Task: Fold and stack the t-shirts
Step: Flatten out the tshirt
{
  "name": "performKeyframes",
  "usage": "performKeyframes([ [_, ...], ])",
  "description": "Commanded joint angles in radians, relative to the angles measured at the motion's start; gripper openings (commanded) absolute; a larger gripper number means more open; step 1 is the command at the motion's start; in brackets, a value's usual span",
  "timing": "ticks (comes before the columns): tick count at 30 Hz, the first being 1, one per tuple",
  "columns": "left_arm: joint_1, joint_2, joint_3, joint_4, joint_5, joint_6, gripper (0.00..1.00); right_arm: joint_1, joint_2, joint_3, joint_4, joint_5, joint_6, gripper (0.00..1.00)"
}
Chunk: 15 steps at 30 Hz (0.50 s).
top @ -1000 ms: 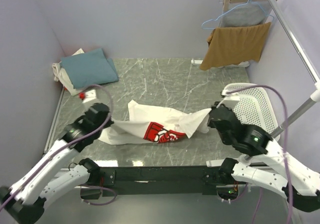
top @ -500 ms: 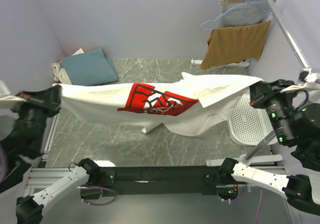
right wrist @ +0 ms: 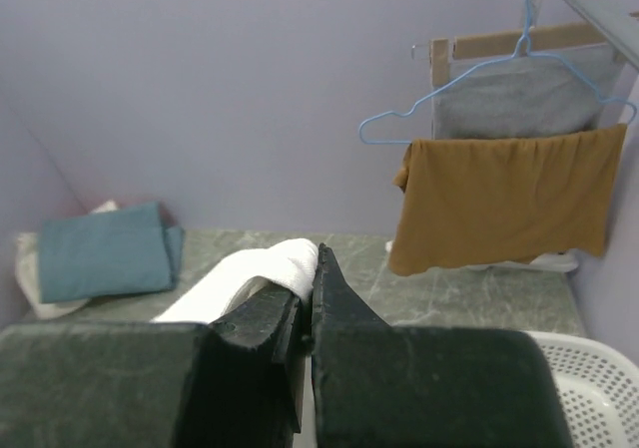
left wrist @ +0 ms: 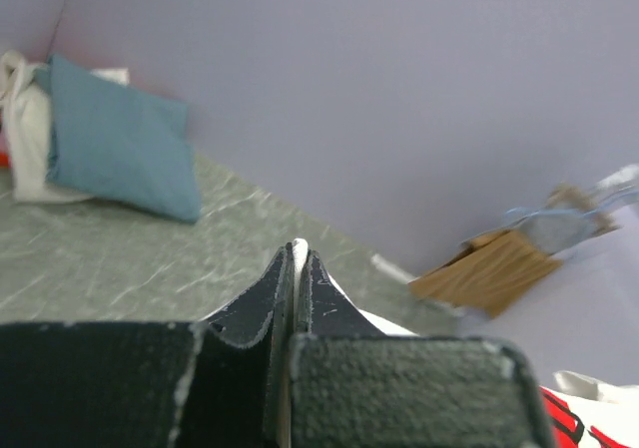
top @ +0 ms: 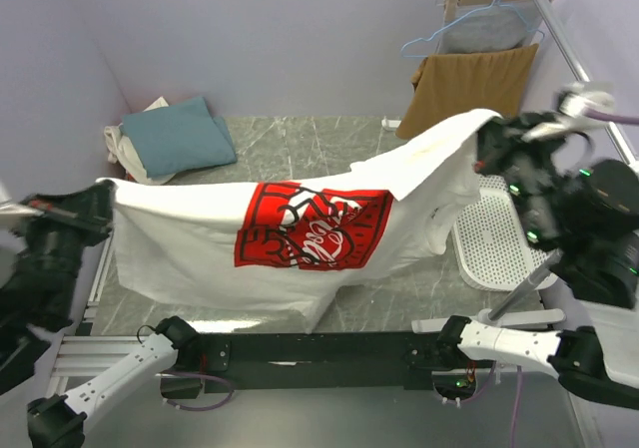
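Observation:
My left gripper moves down toward the red print (top: 310, 230) next and releases the t-shirt's corner on the tabletop below it, since the t-shirt hangs in the air.
The white t-shirt with the red chest print (top: 310, 230) hangs spread in the air between both grippers, its lower edge drooping toward the table's front. My left gripper (top: 104, 191) is shut on its left corner; a thin white edge of cloth (left wrist: 297, 258) shows between the fingers. My right gripper (top: 485, 129) is shut on the right corner, held higher; white cloth (right wrist: 270, 268) bulges from the jaws. The folded teal-blue shirt (top: 178, 134) lies on the off-white shirt (top: 128, 157) at the back left.
A white perforated basket (top: 499, 233) stands at the right edge. A tan-brown cloth (top: 469, 87) hangs on a rack at the back right with a grey garment behind an empty blue hanger (top: 481, 29) above it. A metal pole (top: 569, 49) runs along the right.
Both grippers have lifted the printed shirt off the table and pulled it apart; it now hangs flatter and wider, with the right corner raised higher than half a second ago.

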Motion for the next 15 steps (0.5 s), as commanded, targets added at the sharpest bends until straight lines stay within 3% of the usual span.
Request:
performKeyframes([
  [1, 0.0, 0.078, -0.126, -0.017, -0.049, -0.057, 0.01, -0.005, 0.183, 0.016, 0.105, 0.101, -0.113, 0.0],
  [10, 0.007, 0.241, -0.561, 0.216, -0.133, -0.148, 0.01, -0.194, 0.34, -0.314, 0.209, 0.003, 0.011, 0.0],
  [13, 0.064, 0.354, -0.62, 0.315, -0.127, -0.149, 0.01, -0.281, 0.403, -0.348, 0.227, -0.07, 0.037, 0.0],
  [15, 0.162, 0.438, -0.632, 0.406, -0.075, -0.125, 0.01, -0.326, 0.436, -0.334, 0.226, -0.129, 0.051, 0.0],
])
